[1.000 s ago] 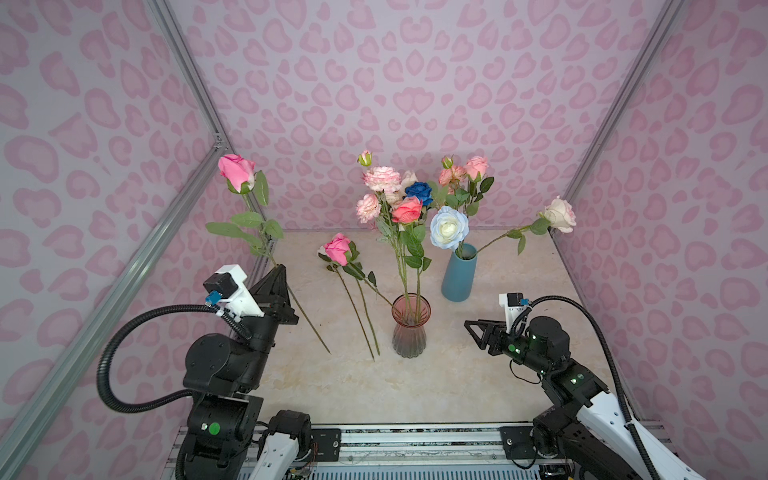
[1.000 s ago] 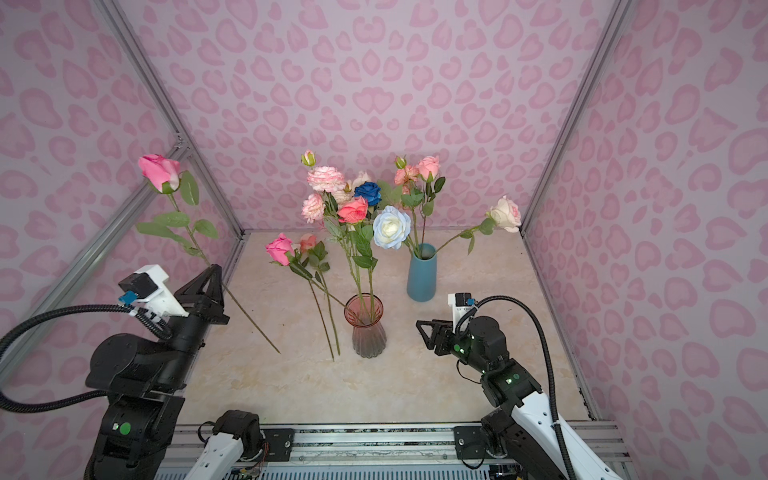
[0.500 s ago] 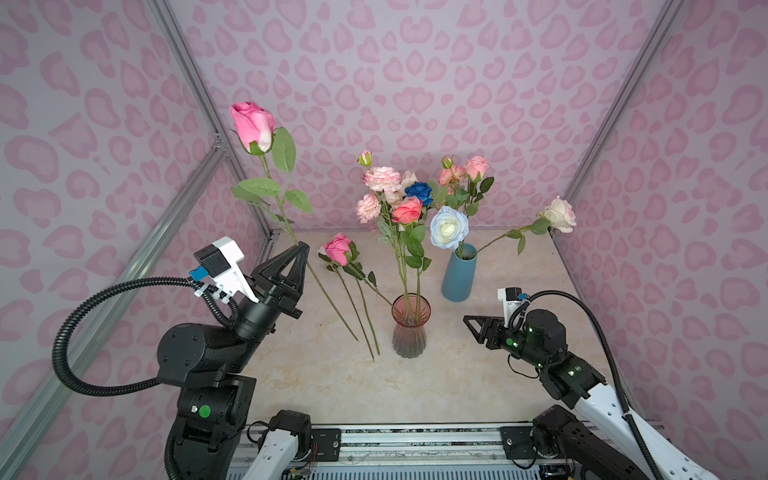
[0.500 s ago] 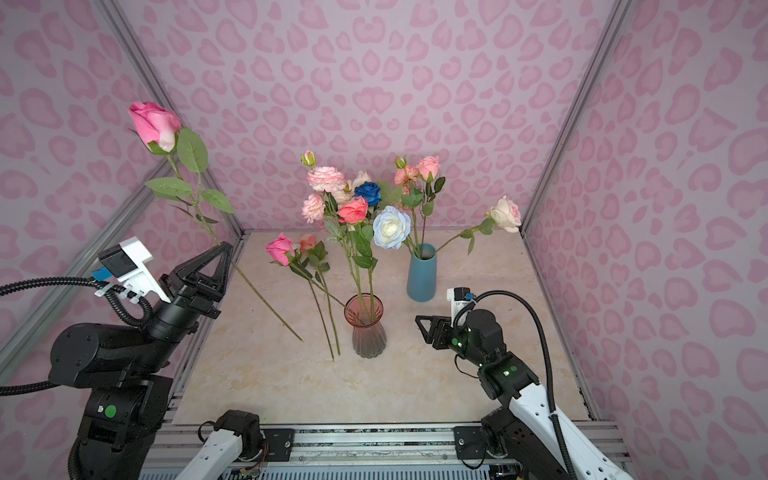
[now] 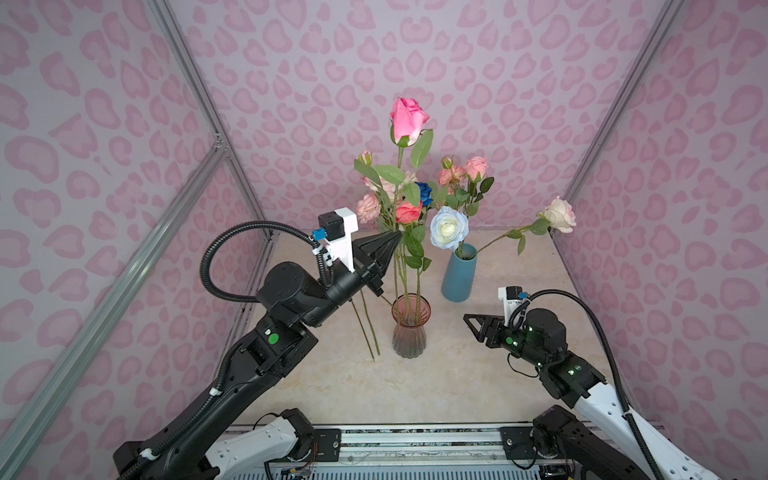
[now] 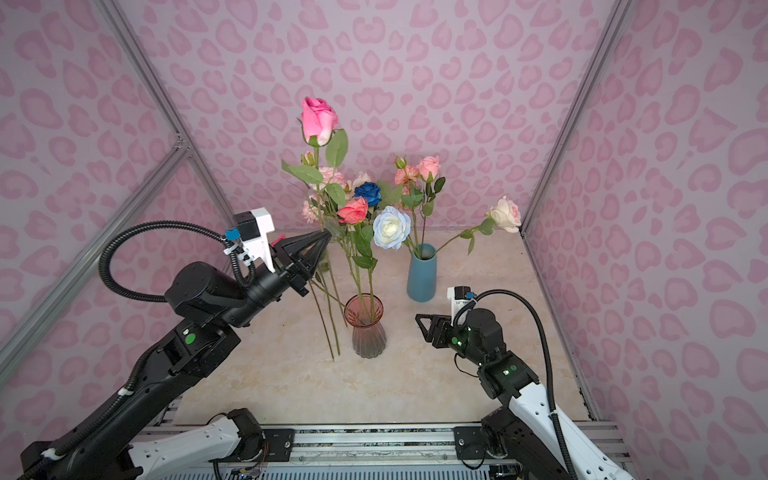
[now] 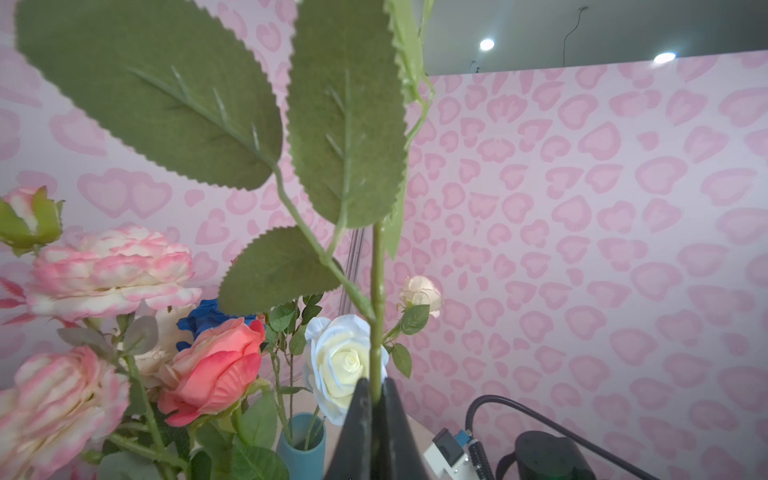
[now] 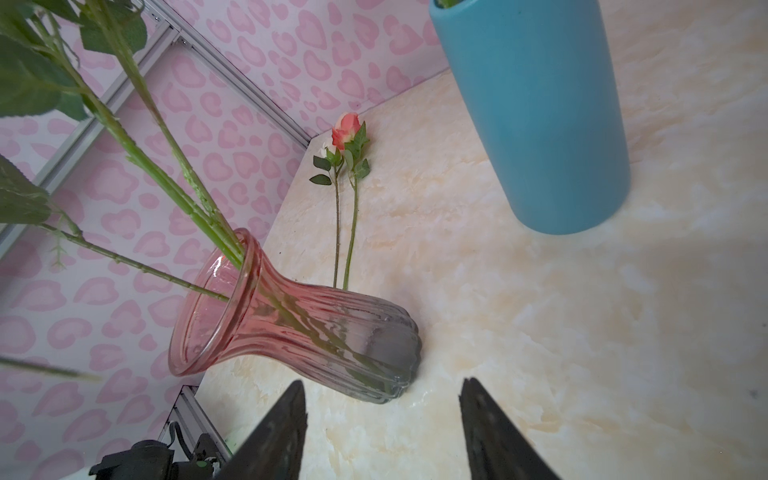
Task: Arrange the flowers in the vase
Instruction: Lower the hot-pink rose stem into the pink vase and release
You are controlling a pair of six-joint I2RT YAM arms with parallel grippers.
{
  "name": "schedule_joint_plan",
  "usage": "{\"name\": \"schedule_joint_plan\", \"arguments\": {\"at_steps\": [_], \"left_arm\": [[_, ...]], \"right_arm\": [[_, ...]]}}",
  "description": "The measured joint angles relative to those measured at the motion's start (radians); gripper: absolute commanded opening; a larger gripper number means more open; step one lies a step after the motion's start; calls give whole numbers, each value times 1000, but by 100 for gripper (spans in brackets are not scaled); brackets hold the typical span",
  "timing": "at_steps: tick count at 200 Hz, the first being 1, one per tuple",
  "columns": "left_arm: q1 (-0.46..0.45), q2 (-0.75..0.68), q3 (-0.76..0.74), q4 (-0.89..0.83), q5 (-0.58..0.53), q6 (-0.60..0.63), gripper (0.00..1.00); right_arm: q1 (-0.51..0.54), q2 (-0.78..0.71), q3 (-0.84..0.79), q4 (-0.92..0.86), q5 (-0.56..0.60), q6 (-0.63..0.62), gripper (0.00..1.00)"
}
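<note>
The glass vase's opening [image 5: 411, 309] is below my left gripper, so the gripper should move across toward the bouquet and down to release the green stem in it.
My left gripper [image 5: 397, 237] [image 6: 326, 237] is shut on the green stem [image 7: 377, 311] of a tall pink rose [image 5: 407, 120] [image 6: 318, 118], held upright just left of the bouquet. The stem's lower end hangs clear of the other stems; it is not yet inside the vase. The ribbed pink glass vase [image 5: 410, 328] [image 6: 365, 328] [image 8: 291, 316] holds several flowers [image 5: 409, 212]. Two more flowers [image 8: 347, 129] lie on the table left of it. My right gripper [image 5: 469, 322] [image 8: 382, 399] stands open and empty, low to the right of the vase.
A blue vase [image 5: 459, 274] [image 8: 536, 116] with a pale-blue-and-white rose [image 6: 390, 227], pink blooms and a leaning cream rose [image 5: 560, 214] stands behind and right of the glass vase. Pink heart-patterned walls enclose the marble-look table [image 5: 478, 374] on three sides.
My left arm has swung from the left wall toward the middle, carrying the pink rose upright to beside the bouquet. The right gripper has barely shifted.
</note>
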Motion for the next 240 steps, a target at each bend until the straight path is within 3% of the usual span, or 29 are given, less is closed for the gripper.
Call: {"name": "schedule_joint_plan", "arguments": {"at_steps": [38,77,136,174,197,240], "left_arm": [[-22,96,-14,85,-124,95,3],[-33,146,-62,167,-183,120,3],[-101,157,-161,198,-254,86,35],[-139,101,-175,171,-290,86,35],[-155,26,-191,140,-309,85,47],[-158,-72,-132,-45,-357,67,49]], "right_arm": [[0,-27,-1,-21,16,-13,60],[-4,-32,-17,-35,23,-30,60],[-7,-28,-25,-36,25,-41,61],[-7,-20,-25,-34,23,-41,61],[-6,-16,-25,-32,21,-40,61],[-6,5,-15,-33,17,-41,61]]}}
